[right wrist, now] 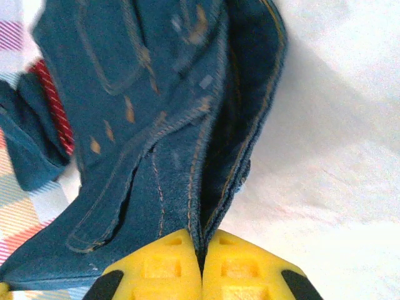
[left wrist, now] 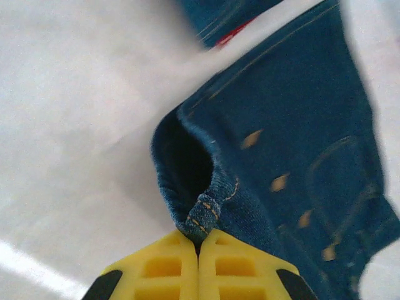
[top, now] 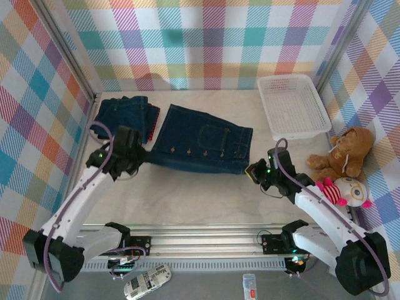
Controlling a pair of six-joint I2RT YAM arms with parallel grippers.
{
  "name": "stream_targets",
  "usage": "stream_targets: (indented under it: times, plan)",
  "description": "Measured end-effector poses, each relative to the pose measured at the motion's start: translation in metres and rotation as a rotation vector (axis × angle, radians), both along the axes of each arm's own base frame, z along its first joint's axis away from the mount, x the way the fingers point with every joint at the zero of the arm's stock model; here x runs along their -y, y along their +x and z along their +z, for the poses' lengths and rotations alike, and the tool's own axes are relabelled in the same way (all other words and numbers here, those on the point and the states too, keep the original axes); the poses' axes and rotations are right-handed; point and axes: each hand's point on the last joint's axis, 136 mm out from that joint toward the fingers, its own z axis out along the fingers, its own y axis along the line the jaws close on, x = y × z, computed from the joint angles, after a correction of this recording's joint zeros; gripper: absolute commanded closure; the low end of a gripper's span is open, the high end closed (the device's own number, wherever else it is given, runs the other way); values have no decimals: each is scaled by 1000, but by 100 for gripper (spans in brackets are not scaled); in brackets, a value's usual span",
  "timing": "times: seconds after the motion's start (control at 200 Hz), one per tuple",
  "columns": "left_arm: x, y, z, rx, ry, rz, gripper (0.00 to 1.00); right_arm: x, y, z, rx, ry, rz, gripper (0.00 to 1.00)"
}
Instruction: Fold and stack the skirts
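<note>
I'll next carry my right gripper's pinched denim outward over the skirt and release it at the skirt's far edge.
A dark blue denim skirt (top: 200, 147) lies spread in the middle of the table, its buttons and pocket facing up. My left gripper (top: 145, 159) is shut on the denim skirt (left wrist: 294, 144) at its near left corner, pinching the hem between the yellow fingers (left wrist: 169, 269). My right gripper (top: 250, 172) is shut on the denim skirt (right wrist: 156, 137) at its near right corner, with the waistband edge clamped between the yellow pads (right wrist: 244, 265). At the back left sits a folded pile of skirts (top: 125, 117), denim on top and a red edge (top: 152, 127) showing underneath.
A white mesh basket (top: 292, 106) stands at the back right. A brown teddy bear (top: 342, 153) and a white and pink plush toy (top: 345, 190) lie along the right wall. Bare table lies in front of the skirt.
</note>
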Motion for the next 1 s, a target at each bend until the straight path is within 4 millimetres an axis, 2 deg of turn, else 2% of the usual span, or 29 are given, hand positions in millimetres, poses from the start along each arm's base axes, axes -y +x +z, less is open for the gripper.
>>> stream_targets:
  times: [0.105,0.23,0.4,0.515,0.69,0.895,0.92,0.955,1.0]
  plan:
    - [9,41,29,78,55,-48,100,7,32,22,74,-12,-67,100]
    - [19,93,47,146,134,-94,100,17,70,39,133,-34,-147,100]
    - [33,158,55,203,230,-139,100,25,118,44,143,-61,-217,100]
    - [40,195,51,216,287,-165,100,29,147,42,124,-74,-245,100]
    - [48,230,32,193,331,-196,100,32,174,24,77,-91,-265,100]
    - [54,251,7,159,351,-214,100,33,193,3,35,-113,-276,99]
    - [55,254,4,157,354,-216,100,33,196,1,30,-117,-278,97]
    - [56,259,1,155,358,-215,100,33,199,-3,25,-121,-281,90]
    - [57,267,-2,149,365,-211,93,33,205,-7,19,-128,-284,71]
